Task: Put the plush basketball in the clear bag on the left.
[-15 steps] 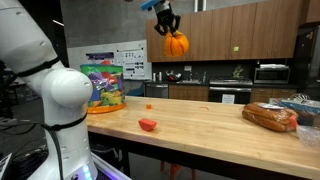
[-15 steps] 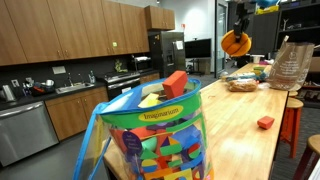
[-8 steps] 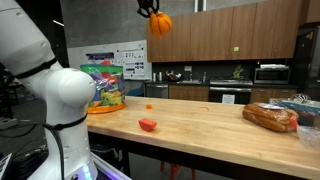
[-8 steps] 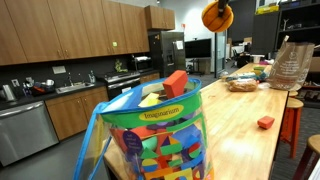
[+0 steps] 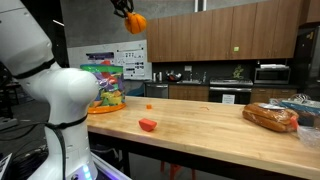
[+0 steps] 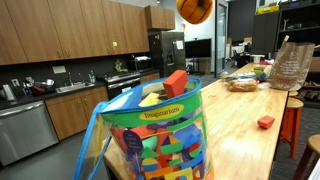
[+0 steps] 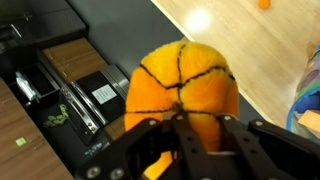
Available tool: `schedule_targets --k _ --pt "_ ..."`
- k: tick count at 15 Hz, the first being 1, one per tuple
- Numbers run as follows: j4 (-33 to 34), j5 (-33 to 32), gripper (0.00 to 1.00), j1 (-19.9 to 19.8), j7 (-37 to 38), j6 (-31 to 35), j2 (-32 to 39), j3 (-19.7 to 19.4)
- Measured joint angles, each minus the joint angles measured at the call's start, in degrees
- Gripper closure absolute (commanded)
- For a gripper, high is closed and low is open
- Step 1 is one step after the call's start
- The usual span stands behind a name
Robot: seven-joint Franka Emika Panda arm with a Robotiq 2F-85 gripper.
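Observation:
My gripper is going to turn next and swing the plush basketball [image 5: 135, 21] toward the clear bag, and then it will lower the ball over the bag's open top.
The plush basketball [image 5: 135, 21] is orange with dark seams and hangs high in the air, held by my gripper [image 5: 124, 6], whose top is cut off by the frame. It also shows at the top edge of an exterior view [image 6: 195, 9] and fills the wrist view [image 7: 182, 88], with my gripper [image 7: 190, 130] shut on it. The clear bag [image 5: 103, 85] full of bright blocks stands upright at the near end of the wooden table [image 5: 200, 120]. In an exterior view the bag [image 6: 152, 135] is close up, with the ball above and behind it.
A small flat red item [image 5: 148, 125] lies mid-table and shows in an exterior view [image 6: 265, 122]. A bag of brown bread [image 5: 270, 117] lies at the other end. The robot's white base [image 5: 80, 164] stands beside the table. Kitchen cabinets and counters [image 6: 60, 95] line the walls.
My gripper has carried the basketball along the table towards the clear bag and higher, near the top edge of both exterior views.

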Motion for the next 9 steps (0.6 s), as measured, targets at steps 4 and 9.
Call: schedule_targets --k 4,9 --pt "-0.3 1.8 0.95 6.1 -5.4 -2.0 0.2 1.9" --pt "-1.5 5.6 0.95 12.2 -13.7 -4.4 1.6 2.7"
